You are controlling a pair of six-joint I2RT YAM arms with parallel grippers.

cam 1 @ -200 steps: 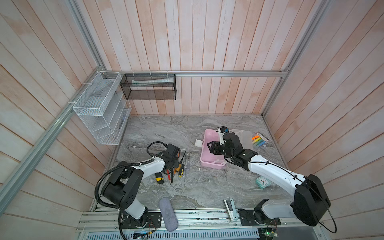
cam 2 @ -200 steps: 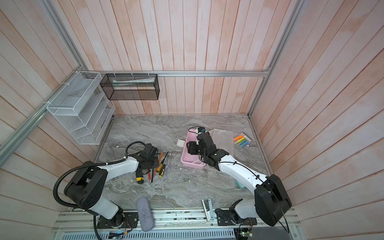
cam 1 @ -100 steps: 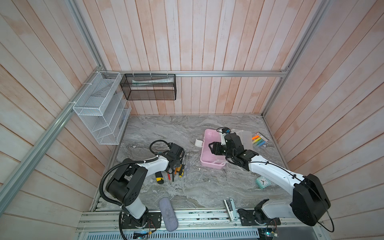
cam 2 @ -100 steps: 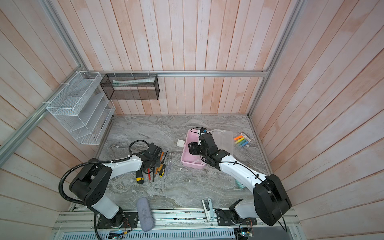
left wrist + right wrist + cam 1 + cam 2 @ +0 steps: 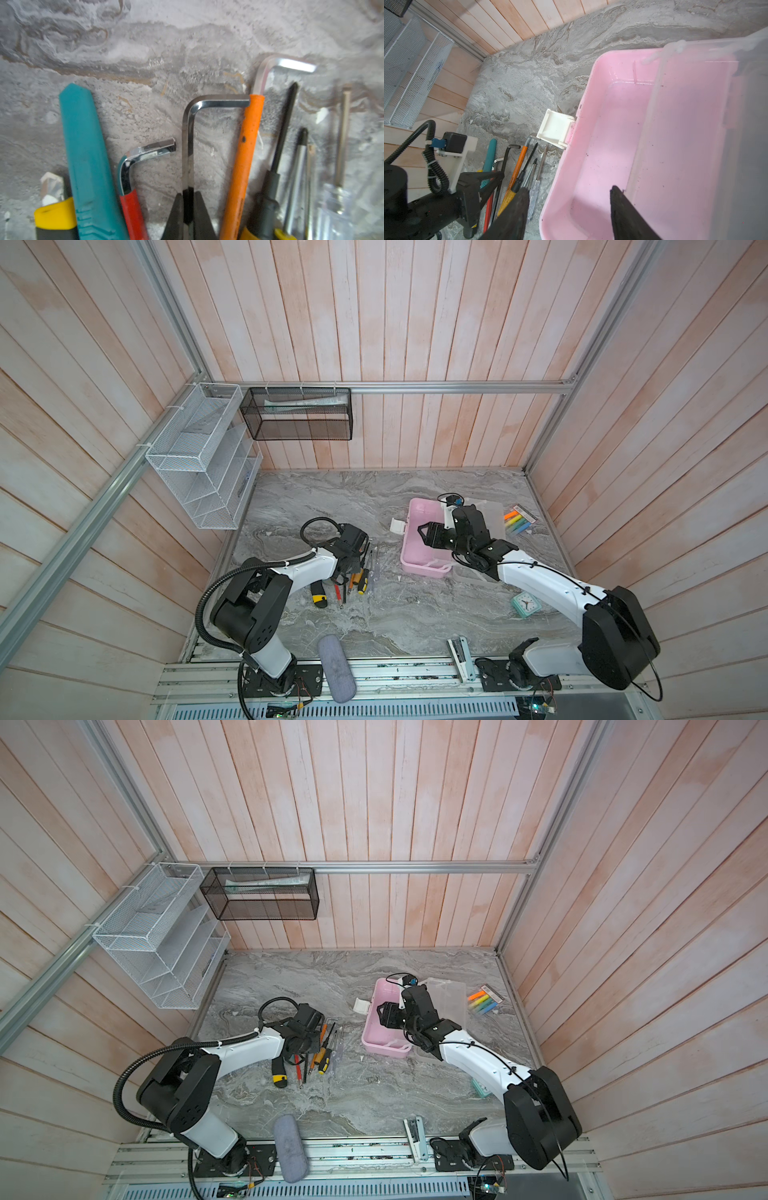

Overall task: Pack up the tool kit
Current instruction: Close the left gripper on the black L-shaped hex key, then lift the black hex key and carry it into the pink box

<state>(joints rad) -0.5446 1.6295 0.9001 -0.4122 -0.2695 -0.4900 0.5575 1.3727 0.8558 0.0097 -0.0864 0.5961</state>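
The bottom of the pink box is bare, so next my left gripper will carry the hex key up off the marble, past the screwdrivers and down over the bottom of the box, then release it.
The pink box (image 5: 417, 556) (image 5: 612, 124) lies open on the marble top, its frosted lid (image 5: 488, 512) (image 5: 695, 124) folded back on the right side. My right gripper (image 5: 424, 533) (image 5: 569, 191) hangs open over the box's near rim, holding nothing. Left of the box the tools lie in a row: a teal tool (image 5: 83, 145), a red-sleeved hex key (image 5: 133, 203), an orange-sleeved hex key (image 5: 249, 145) and slim screwdrivers (image 5: 278, 166). My left gripper (image 5: 345, 570) (image 5: 189, 199) is shut on the shaft of a black hex key (image 5: 188, 135), which rests on the marble.
A packet of highlighters (image 5: 517, 520) lies right of the lid and a teal clock (image 5: 525, 605) sits near my right forearm. A grey pouch (image 5: 336, 668) and a stapler (image 5: 459, 649) lie at the front edge. A white wire rack (image 5: 199, 456) and a black mesh basket (image 5: 299, 414) hang on the walls.
My left gripper has closed on the hex key and its wrist has edged slightly right over the tools. The right arm has held still.
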